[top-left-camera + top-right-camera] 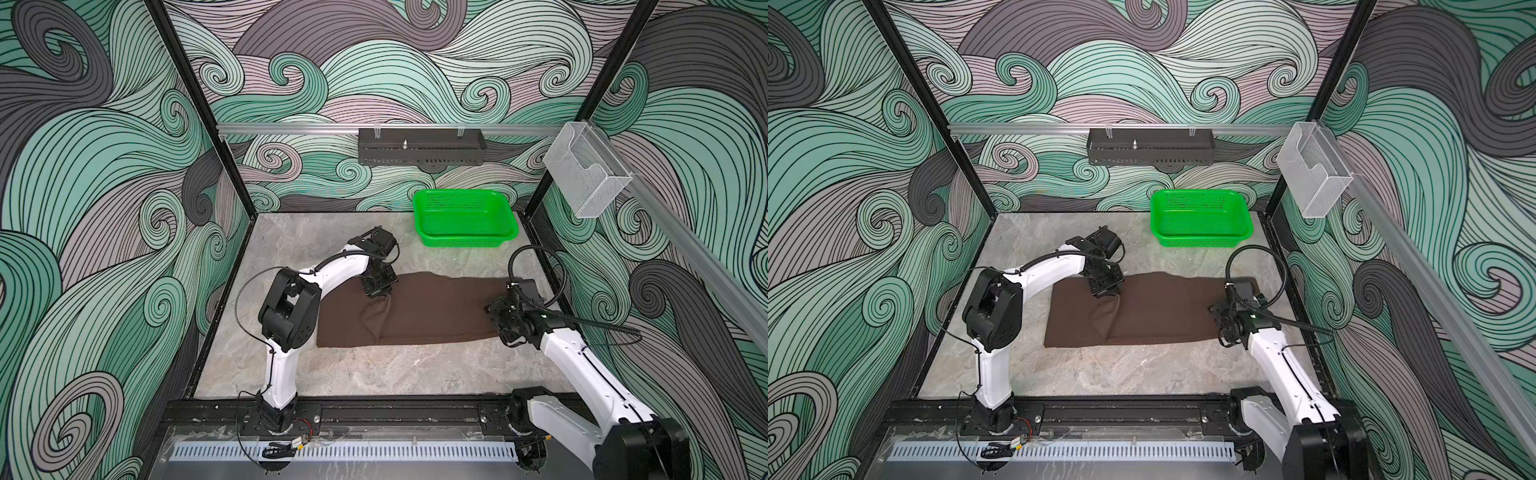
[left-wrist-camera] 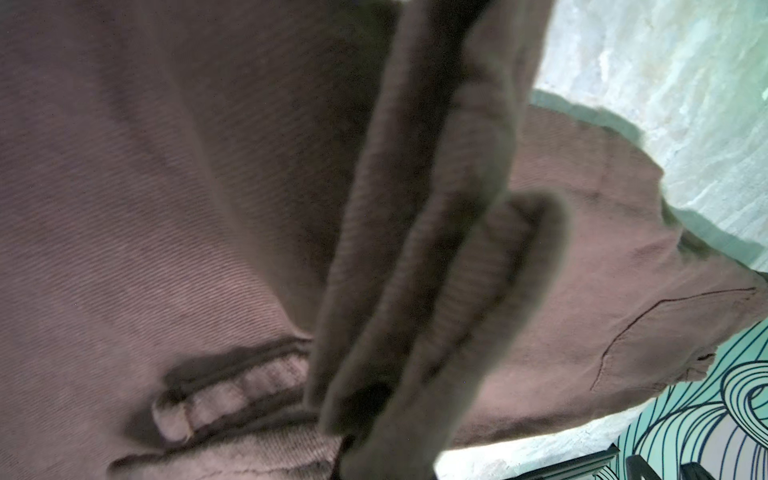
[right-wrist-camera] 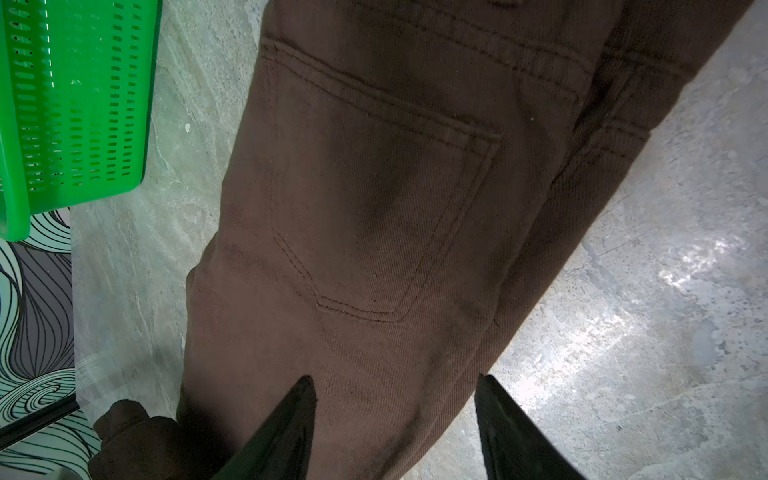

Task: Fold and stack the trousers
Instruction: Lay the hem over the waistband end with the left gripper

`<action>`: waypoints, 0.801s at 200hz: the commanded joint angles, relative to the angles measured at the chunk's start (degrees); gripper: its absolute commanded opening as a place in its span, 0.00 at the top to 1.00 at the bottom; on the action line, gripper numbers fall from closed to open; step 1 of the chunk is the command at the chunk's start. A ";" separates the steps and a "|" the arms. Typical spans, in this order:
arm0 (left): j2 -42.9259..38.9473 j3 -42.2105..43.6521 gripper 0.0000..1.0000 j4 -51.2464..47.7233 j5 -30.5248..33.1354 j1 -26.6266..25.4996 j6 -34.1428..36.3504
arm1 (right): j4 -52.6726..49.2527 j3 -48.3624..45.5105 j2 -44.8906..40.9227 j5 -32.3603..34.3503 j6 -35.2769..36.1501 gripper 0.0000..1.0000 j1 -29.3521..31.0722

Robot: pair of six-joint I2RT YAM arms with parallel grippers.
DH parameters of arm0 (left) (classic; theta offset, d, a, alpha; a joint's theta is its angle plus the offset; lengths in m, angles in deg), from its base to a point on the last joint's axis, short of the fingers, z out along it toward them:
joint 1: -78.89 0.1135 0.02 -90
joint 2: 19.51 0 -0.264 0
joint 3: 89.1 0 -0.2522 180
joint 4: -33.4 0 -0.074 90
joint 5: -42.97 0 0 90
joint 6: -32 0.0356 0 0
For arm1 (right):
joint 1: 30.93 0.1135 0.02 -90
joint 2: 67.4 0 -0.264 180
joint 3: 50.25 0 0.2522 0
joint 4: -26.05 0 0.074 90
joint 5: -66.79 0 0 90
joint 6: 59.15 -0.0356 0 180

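Note:
The trousers' raised end in my left gripper should next go along them toward the back pocket [image 3: 374, 199] and be released over their flat middle, shortening the long trousers.
The dark brown trousers [image 1: 432, 309] [image 1: 1154, 309] lie as a long folded band across the middle of the grey table [image 1: 374, 374]. My left gripper [image 1: 379, 293] [image 1: 1108, 292] is shut on a pinch of cloth near the band's middle and pulls it up into a small creased peak. In the left wrist view the gathered fold [image 2: 415, 257] fills the middle and hides the fingers. My right gripper [image 1: 493, 316] [image 1: 1216, 314] [image 3: 397, 390] stands open over the right end, by the back pocket [image 3: 374, 199]. One finger is over cloth, the other over bare table.
A bright green perforated basket [image 1: 461, 242] [image 1: 1200, 242] [image 3: 79, 104] stands at the back right of the table, beyond the trousers. Patterned walls enclose the table on three sides. A black rail [image 1: 395, 409] carrying both arm bases runs along the front edge.

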 commanded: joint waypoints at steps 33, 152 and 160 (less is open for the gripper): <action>2.53 -6.64 0.99 -1.26 -0.36 -3.44 -1.83 | -0.07 -0.85 -0.41 0.58 0.33 0.38 -0.39; 11.51 -18.47 0.80 -1.92 -3.87 -7.88 -2.58 | -0.85 -0.37 -1.33 0.61 0.90 0.36 -1.12; 10.75 -18.60 0.78 -1.45 -4.18 -7.97 -1.83 | -0.99 -0.25 -1.45 0.60 1.11 0.36 -1.12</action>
